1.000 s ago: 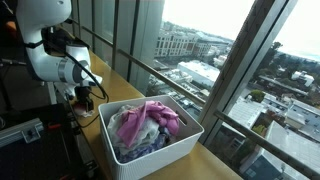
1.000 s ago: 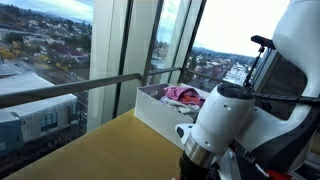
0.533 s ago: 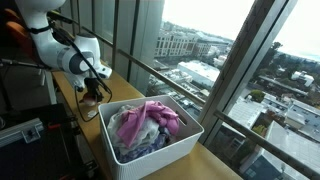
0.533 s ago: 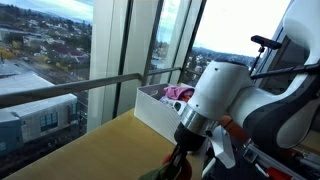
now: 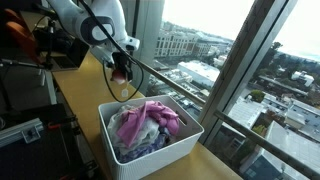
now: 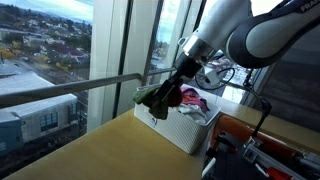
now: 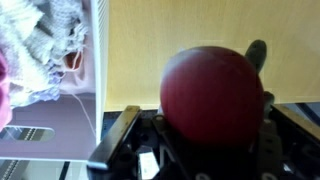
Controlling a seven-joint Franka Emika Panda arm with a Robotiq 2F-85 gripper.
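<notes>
My gripper crosses the rim of the basket [image 5: 108, 140] of clothes, below and to its left in the wrist view, next. Then it lowers onto the pink clothes [image 5: 166, 117] to release.
My gripper [image 5: 121, 70] hangs above the wooden counter [image 5: 84, 88], just beyond the far end of a white basket [image 5: 108, 140]. It is shut on a dark green cloth [image 5: 122, 86] that dangles below the fingers, with a smooth, round red lump at the fingers. In an exterior view the gripper [image 6: 174, 86] holds the bundle [image 6: 155, 98] beside the basket [image 6: 185, 128], off the counter. In the wrist view the red lump [image 7: 212, 90] fills the space between the jaws of the gripper [image 7: 210, 150] and hides the fingertips. The basket rim [image 7: 100, 60] and the pink and white clothes [image 7: 40, 40] lie to the left.
Tall window panes and a metal railing [image 6: 70, 90] run along the counter's outer edge. Black equipment and cables [image 5: 30, 60] stand on the room side. Pink, white and purple clothes [image 5: 148, 125] fill the basket. Bare counter [image 6: 90, 150] stretches in front of the basket.
The jaws have shut on the dark green cloth. The arm has lifted it off the counter and swung it up and toward the far end of the basket.
</notes>
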